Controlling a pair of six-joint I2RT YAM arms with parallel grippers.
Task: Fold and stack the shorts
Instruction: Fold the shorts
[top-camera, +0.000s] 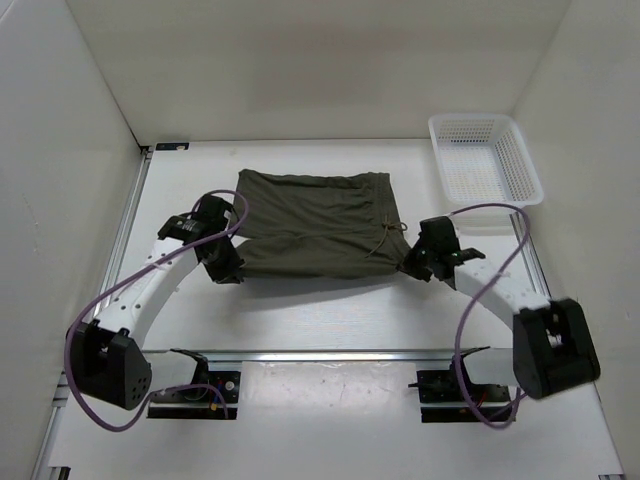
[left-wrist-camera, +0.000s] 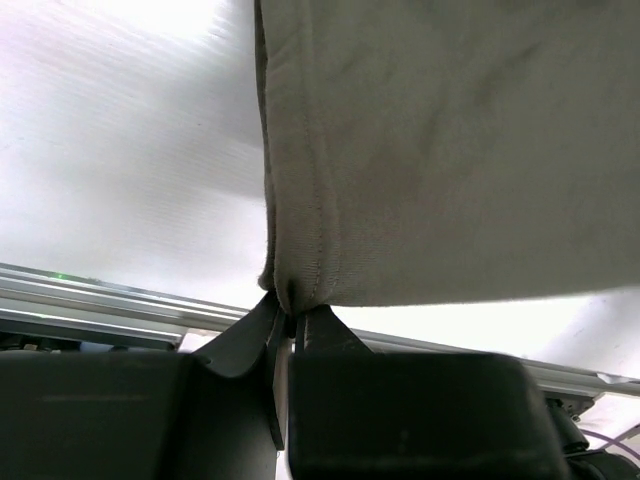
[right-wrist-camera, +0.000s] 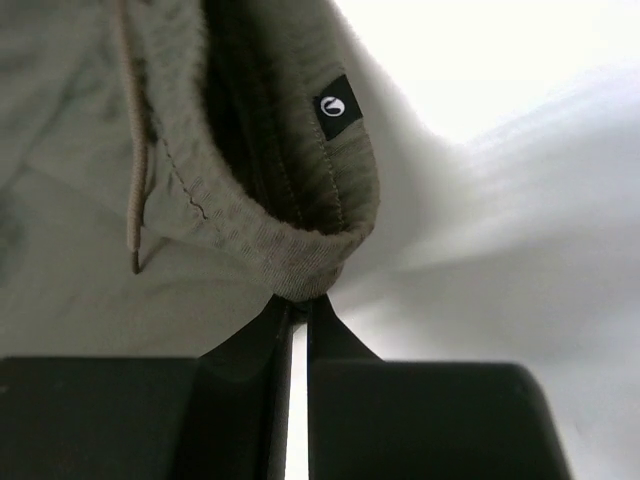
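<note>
My right gripper should carry the held near waistband corner of the shorts up and outward over the far waistband corner and release it. That far corner lies flat outward of it.
The dark olive-green shorts lie spread on the white table, waistband and tan drawstring on the right. My left gripper is shut on the near left hem corner of the shorts. My right gripper is shut on the near waistband corner; a small black label and the drawstring show in the right wrist view. Both held corners are lifted a little off the table.
A white mesh plastic basket stands at the back right of the table. White walls enclose the back and sides. A metal rail runs along the near edge between the arm bases.
</note>
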